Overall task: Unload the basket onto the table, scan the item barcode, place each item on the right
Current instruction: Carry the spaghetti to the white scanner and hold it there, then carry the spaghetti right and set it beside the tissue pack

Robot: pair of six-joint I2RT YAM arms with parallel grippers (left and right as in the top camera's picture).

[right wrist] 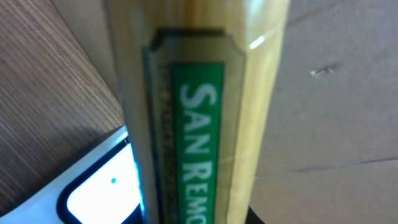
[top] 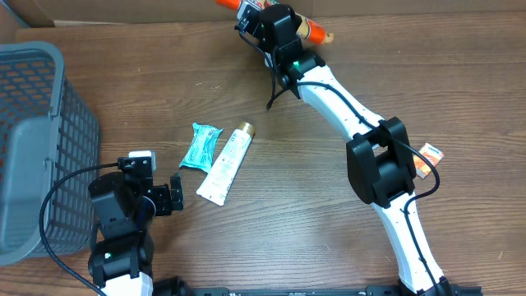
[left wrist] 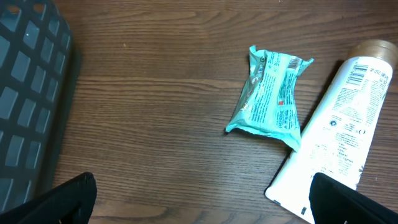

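My right gripper will go back and down next to let go of the packet beside the orange-and-white tissue pack, because that spot is to the gripper's right in the overhead view.
A long yellowish packet with a green "SAN REMO" label (right wrist: 202, 124) fills the right wrist view, very close to the camera. From above it shows as an orange-ended packet (top: 314, 33) at the table's far edge, with my right gripper (top: 275, 29) shut on its middle. No barcode shows on the face I see. A bright white panel with a dark rim (right wrist: 99, 190) glows just left of the packet. My left gripper (top: 168, 197) hangs open near the front left. Its two black fingertips (left wrist: 62, 202) stand wide apart over bare wood, holding nothing.
A teal snack wrapper (top: 201, 145) and a white tube with a gold cap (top: 226, 164) lie mid-table, just ahead of the left gripper. A grey mesh basket (top: 33, 140) stands at the left edge. A small orange-and-white box (top: 427, 158) lies by the right arm.
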